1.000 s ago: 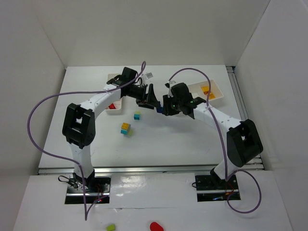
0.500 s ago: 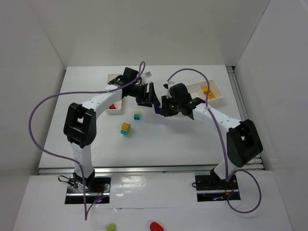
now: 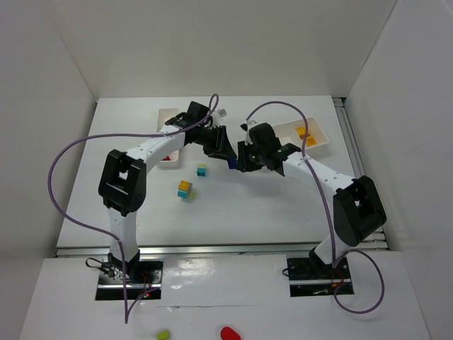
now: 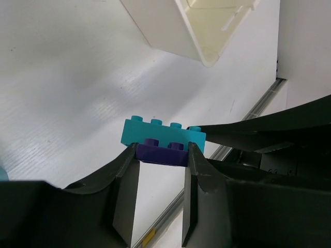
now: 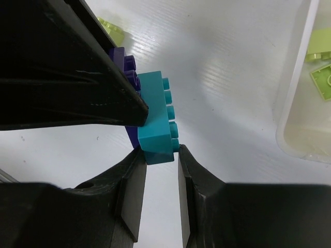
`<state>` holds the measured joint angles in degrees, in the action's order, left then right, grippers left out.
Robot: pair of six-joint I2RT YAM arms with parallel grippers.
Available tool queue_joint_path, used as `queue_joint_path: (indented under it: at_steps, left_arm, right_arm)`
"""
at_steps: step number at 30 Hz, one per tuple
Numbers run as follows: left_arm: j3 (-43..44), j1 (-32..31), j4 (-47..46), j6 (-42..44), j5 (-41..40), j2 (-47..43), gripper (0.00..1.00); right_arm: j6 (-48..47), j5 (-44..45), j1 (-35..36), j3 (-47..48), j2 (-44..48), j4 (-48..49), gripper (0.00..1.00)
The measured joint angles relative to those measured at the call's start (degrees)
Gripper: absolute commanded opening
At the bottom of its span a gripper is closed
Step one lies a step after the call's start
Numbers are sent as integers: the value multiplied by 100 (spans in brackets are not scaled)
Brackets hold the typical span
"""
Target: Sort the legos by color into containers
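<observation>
The left gripper pulls away from the cyan brick [image 4: 163, 135] next and travels over the white tray, beyond its red bricks [image 3: 165, 157], since the purple brick's color differs from both.
A cyan brick [image 4: 163, 135] and a purple brick [image 4: 164, 154] are stuck together and held above the table between both grippers; they show as a dark blue spot [image 3: 232, 162] in the top view. My left gripper [image 4: 161, 152] [image 3: 221, 147] is shut on the purple brick. My right gripper [image 5: 158, 150] [image 3: 244, 157] is shut on the end of the cyan brick [image 5: 155, 121]. Two loose stacks lie on the table: a cyan-and-green one [image 3: 202, 170] and an orange-and-cyan one [image 3: 185, 190]. The left white tray [image 3: 168, 115] holds red bricks [image 3: 165, 157]. The right white tray [image 3: 320, 136] holds orange bricks [image 3: 303, 132].
In the right wrist view a tray wall [image 5: 295, 108] stands at the right with lime pieces [image 5: 323, 77] inside, and a lime brick [image 5: 111, 26] lies beyond the left fingers. In the left wrist view a tray corner [image 4: 207, 31] stands at the top. Purple cables arch over both arms.
The left arm has swung a little to the right and its wrist has turned. The left gripper has closed and the right one stays closed on the joined bricks at nearly the same spot.
</observation>
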<state>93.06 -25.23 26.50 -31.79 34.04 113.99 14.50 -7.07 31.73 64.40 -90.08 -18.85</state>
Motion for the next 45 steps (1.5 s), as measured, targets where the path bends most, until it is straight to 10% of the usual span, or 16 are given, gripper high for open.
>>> queue_joint_path:
  at_steps: [18,34,45]
  left_arm:
    - [-98,197,446,173,-236,-275,0]
    - [1147,1998,1158,87,-2747,221,0]
    - [1768,2251,1349,-20,-3001,1021,25]
  right_arm:
    - [542,216,-278,643,-763,4,25]
    - [503,317,-199,662,-376,-149,25]
    - [538,1305,-586,868,181,-756,25]
